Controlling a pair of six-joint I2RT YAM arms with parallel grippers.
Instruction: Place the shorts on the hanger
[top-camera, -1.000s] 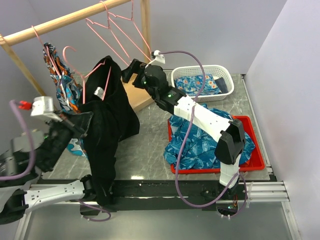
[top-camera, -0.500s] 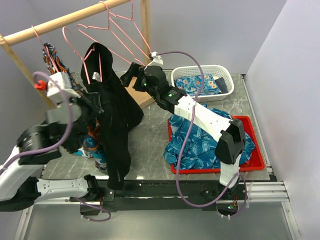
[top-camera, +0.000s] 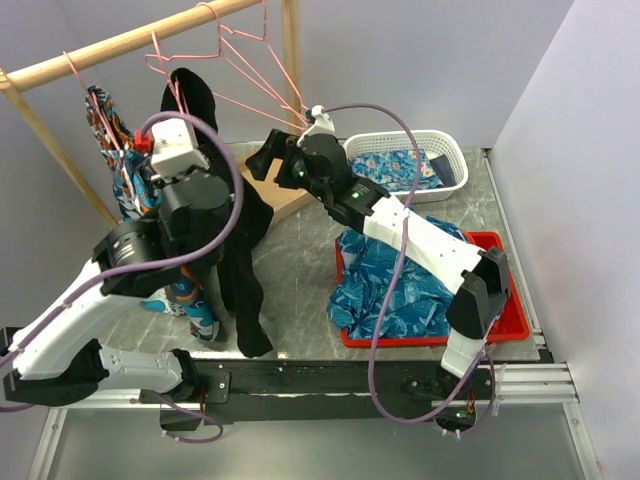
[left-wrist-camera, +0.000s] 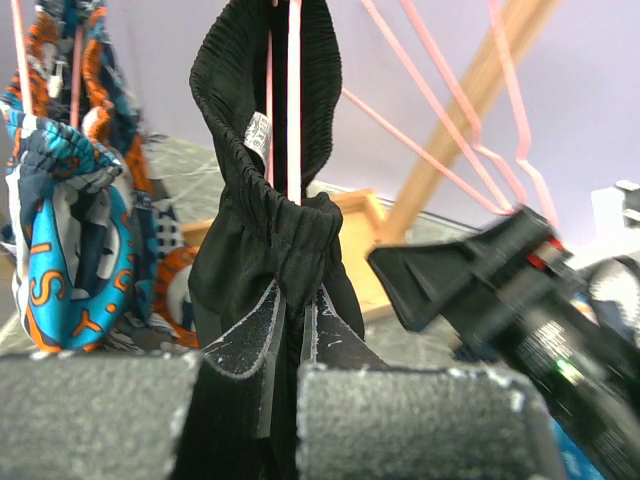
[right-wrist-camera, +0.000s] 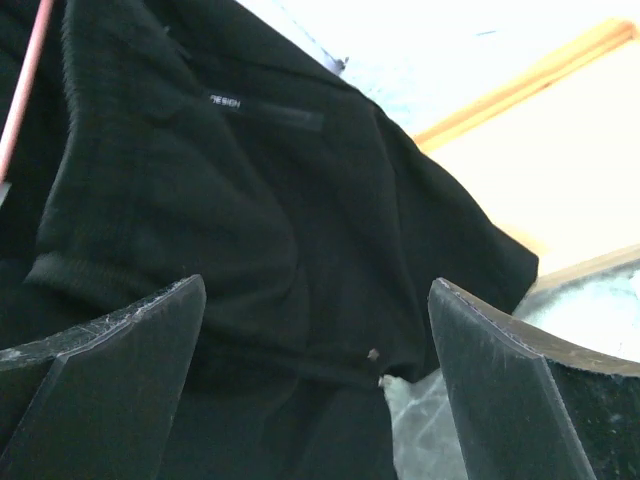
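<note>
I should next bring the shorts (top-camera: 235, 240) outward and to the left in the top view with my left gripper and release them beside the orange-and-blue garment, because the bar is bare there.
The black shorts (top-camera: 235, 240) hang long from the pink hanger (top-camera: 160, 62), whose hook is up near the wooden rail. My left gripper (top-camera: 188, 125) is raised high and shut on the bunched waistband. In the left wrist view the fingers (left-wrist-camera: 292, 300) pinch the shorts (left-wrist-camera: 270, 230), and the hanger's wires (left-wrist-camera: 294, 100) run down into the fabric beside a pale label. My right gripper (top-camera: 262, 155) is open just right of the shorts. In the right wrist view its jaws (right-wrist-camera: 315, 300) stand wide apart in front of the shorts (right-wrist-camera: 250, 200) and hold nothing.
The wooden rack (top-camera: 120, 42) carries several more pink hangers (top-camera: 250, 60) and an orange-and-blue garment (top-camera: 125, 165). Its wooden base (top-camera: 278, 195) lies behind the shorts. A white basket (top-camera: 400, 140) and a red tray (top-camera: 512, 322) with blue patterned cloth (top-camera: 400, 285) stand at the right.
My left arm has lifted the shorts and hanger up and back towards the rail, so the hook now reaches it. My right gripper has stayed open in almost the same place.
</note>
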